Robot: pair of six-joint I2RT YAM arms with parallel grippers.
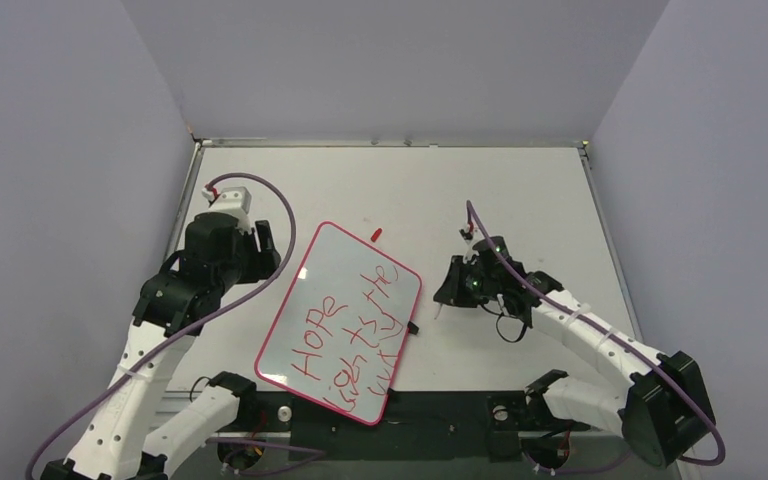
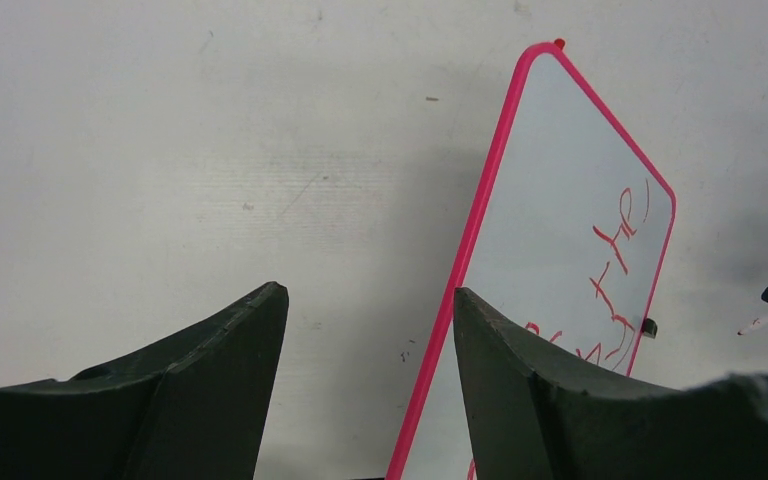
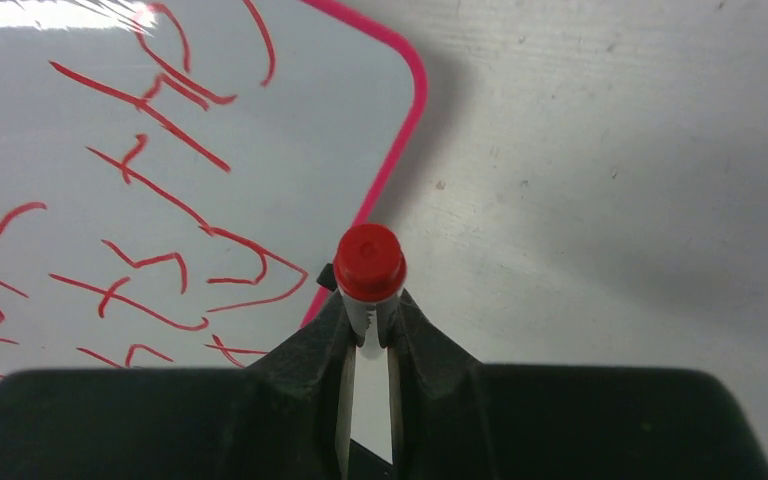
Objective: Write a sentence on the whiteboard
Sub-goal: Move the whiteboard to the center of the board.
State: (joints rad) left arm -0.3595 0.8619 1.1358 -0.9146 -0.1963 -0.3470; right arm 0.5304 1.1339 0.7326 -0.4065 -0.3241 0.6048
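Note:
The board's pink rim [image 1: 298, 275] [image 2: 442, 320] is below my left gripper and to its right in the top view, so I will lower the gripper's fingers that way and close them on it.
The whiteboard [image 1: 345, 262], white with a pink rim, lies tilted, its near corner over the table's front edge. The sentence [image 1: 345, 340] runs across it in red scrawl starting "HOPE". My left gripper [image 1: 265, 240] is open at the board's upper left edge. In the left wrist view, the board's rim [image 2: 480, 200] runs between the open fingers of my left gripper [image 2: 369, 292], close to the right finger. My right gripper [image 1: 452, 285] hovers just right of the board, shut on a marker [image 1: 438, 312]. In the right wrist view, the marker's red end [image 3: 369, 262] sticks out of my right gripper [image 3: 372, 310] beside the board [image 3: 310, 100] and its letters [image 3: 150, 200].
A small red cap [image 1: 377, 235] lies on the table just beyond the board's top corner. A small black piece [image 1: 412, 327] sits at the board's right edge. The table's metal-edged back rim [image 1: 390, 143] meets grey walls on three sides.

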